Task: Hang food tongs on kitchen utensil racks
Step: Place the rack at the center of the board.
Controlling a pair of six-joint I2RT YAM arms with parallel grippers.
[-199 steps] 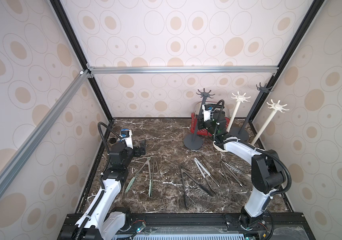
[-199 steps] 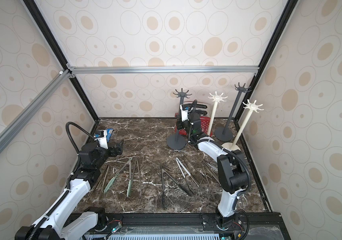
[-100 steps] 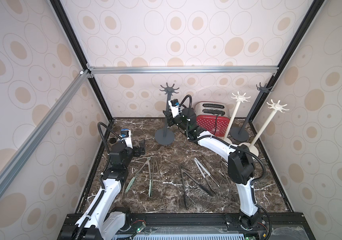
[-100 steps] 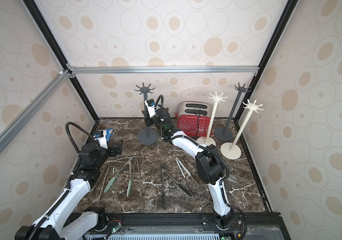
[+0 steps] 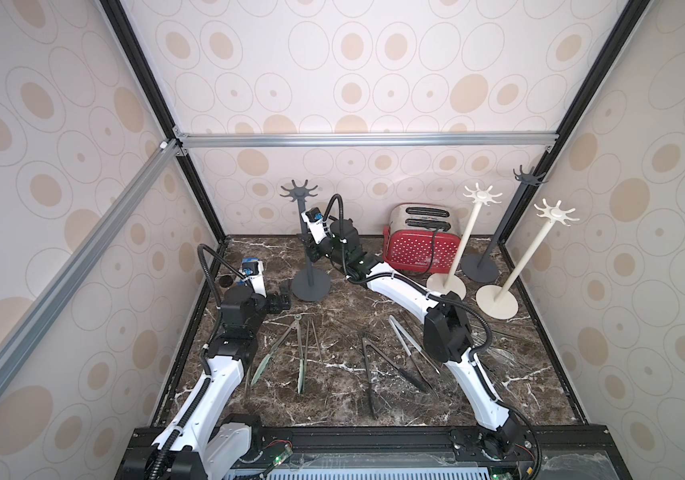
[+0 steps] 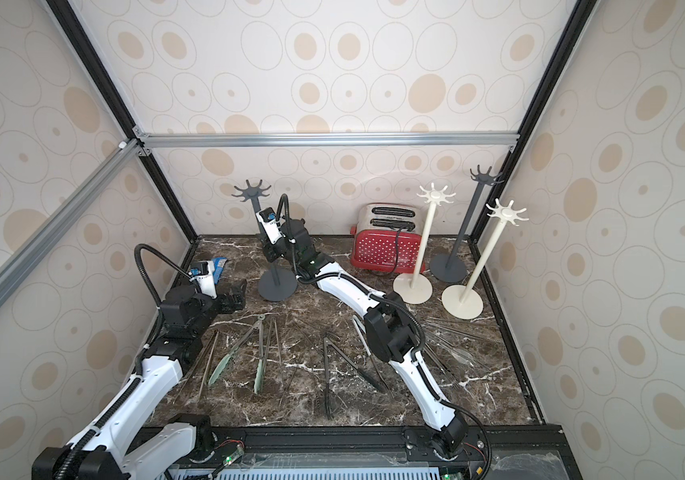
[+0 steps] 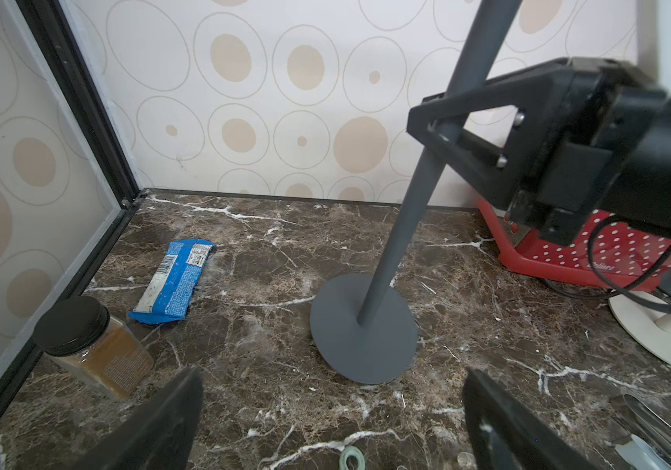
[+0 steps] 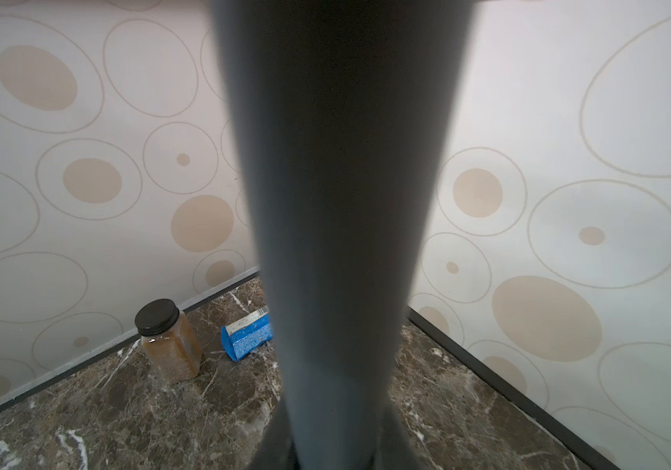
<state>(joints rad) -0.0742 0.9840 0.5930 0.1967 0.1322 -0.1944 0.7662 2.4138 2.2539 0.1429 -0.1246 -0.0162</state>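
Note:
The rack's pole in my right gripper goes down next until the rack's round base [image 5: 310,286] rests flat upon the table, then I release, since that base is tilted above it.
One dark grey kitchen utensil rack [image 5: 311,286] stands left of centre at the back, its pole [image 7: 403,228] filling the right wrist view [image 8: 338,203]. My right gripper [image 5: 311,249] is shut on that pole about halfway up. My left gripper [image 5: 284,297] stands open just in front of the rack's base, nothing between its fingers [image 7: 171,411]. Several food tongs lie flat on the marble: a green-tipped pair [image 5: 287,353], a black pair [image 5: 378,365] and steel ones [image 5: 407,340]. Two cream racks [image 5: 463,245] [image 5: 523,266] and another dark grey rack [image 5: 507,224] stand at the back right.
A red dotted toaster [image 5: 420,245] sits against the back wall with its cord trailing forward. A brown jar with a black lid [image 7: 93,350] and a blue packet [image 7: 175,280] lie in the back left corner. Walls close in on three sides.
My right arm has swung left with the dark grey rack, taking it from in front of the toaster to the back left. The left arm has not moved.

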